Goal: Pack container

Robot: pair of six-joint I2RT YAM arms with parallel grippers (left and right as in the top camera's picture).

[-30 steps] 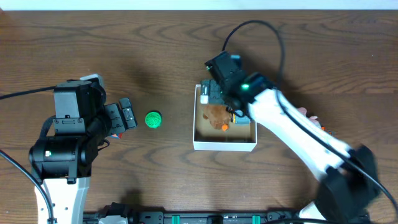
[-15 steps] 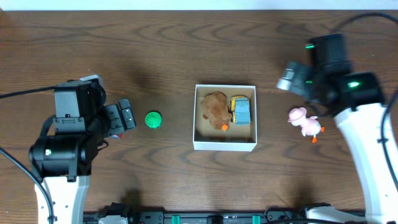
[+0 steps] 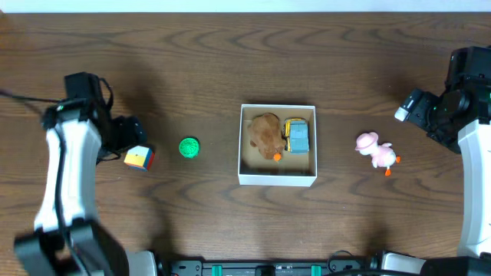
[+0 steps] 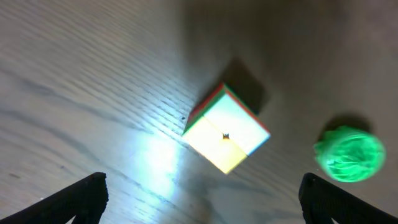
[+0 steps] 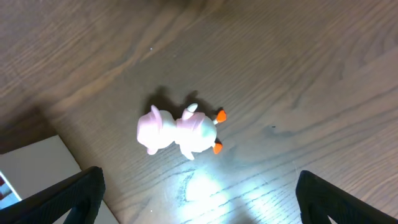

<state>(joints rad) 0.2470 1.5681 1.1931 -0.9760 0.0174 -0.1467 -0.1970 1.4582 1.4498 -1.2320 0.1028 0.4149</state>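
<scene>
My left gripper is open above the colourful cube [image 3: 139, 159] [image 4: 227, 129], which lies at an angle to its fingers. Next it will go down onto the cube and close its fingers, which will turn the cube to line up with them.
The container [image 3: 277, 179] is a white square box with a tan inside, at the table's middle. A brown plush toy [image 3: 265, 134] and a blue and yellow toy truck [image 3: 298, 136] lie in it. A pink duck [image 3: 376, 151] lies right of it and shows in the right wrist view [image 5: 180, 130], where a container corner [image 5: 31, 168] shows too. A green ball [image 3: 189, 147] and a colourful cube [image 3: 139, 159] lie to the left, both in the left wrist view: cube [image 4: 227, 129], ball [image 4: 349, 154]. My left gripper [image 3: 127, 138] [image 4: 205, 205] is open above the cube. My right gripper [image 3: 416, 108] [image 5: 199, 205] is open above and right of the duck.
The table is dark brown wood. Its far edge runs along the top of the overhead view. Both arm bases stand near the front edge, at the left and right.
My right arm has left the container and swung out to the right, beyond the duck. My left arm has shifted back and left, and the colourful cube now shows beside it.
</scene>
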